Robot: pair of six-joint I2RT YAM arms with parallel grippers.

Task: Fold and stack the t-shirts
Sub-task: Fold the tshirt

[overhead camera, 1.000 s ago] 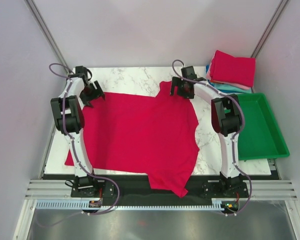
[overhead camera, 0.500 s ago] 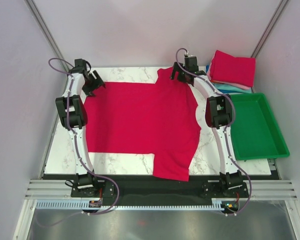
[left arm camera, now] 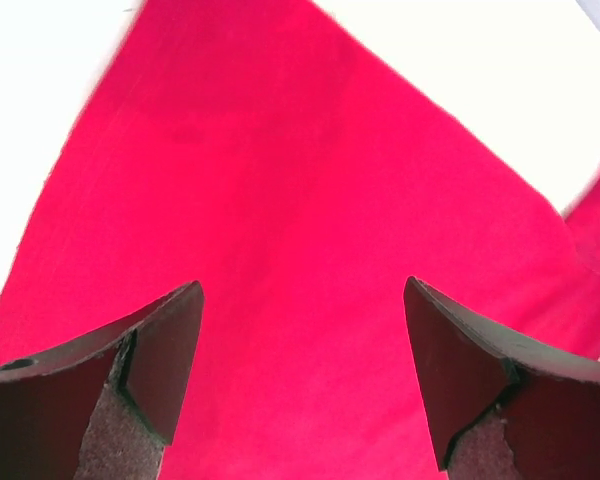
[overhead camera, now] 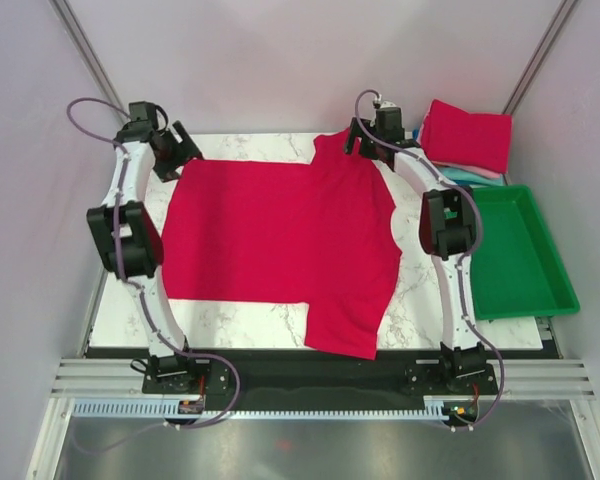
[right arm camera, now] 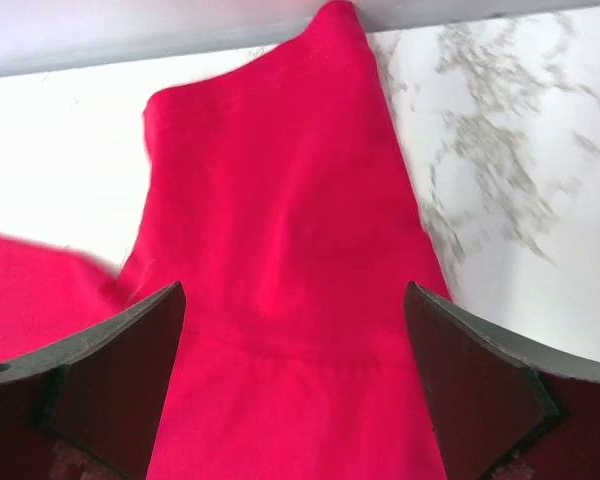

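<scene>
The crimson t-shirt's corner lies flat beside bare marble, so my left gripper needs to move back along the t-shirt's straight end and go down to close on that end's near corner (overhead camera: 168,295).
A crimson t-shirt (overhead camera: 280,235) lies spread flat on the marble table (overhead camera: 250,150), one sleeve (right arm camera: 280,190) reaching the far edge. My left gripper (overhead camera: 180,152) hovers open at the shirt's far left corner; red cloth (left arm camera: 300,180) fills the space under its gripper (left arm camera: 300,292), none of it pinched. My right gripper (overhead camera: 363,142) stands open over the far sleeve, and in its wrist view the gripper (right arm camera: 295,292) has nothing between the fingers. Folded t-shirts (overhead camera: 467,138) are stacked at the back right, a red one on top of pink and teal ones.
A green plastic tray (overhead camera: 540,290) sits on the right beside the right arm, just in front of the folded stack. Bare marble (right arm camera: 510,170) shows right of the sleeve. The shirt's other sleeve (overhead camera: 340,345) lies close to the table's near edge.
The shirt slid away from the near edge and flattened out. Since half a second ago the left gripper has drawn back to the far left, off the shirt's corner; the right has also moved up and toward the far side.
</scene>
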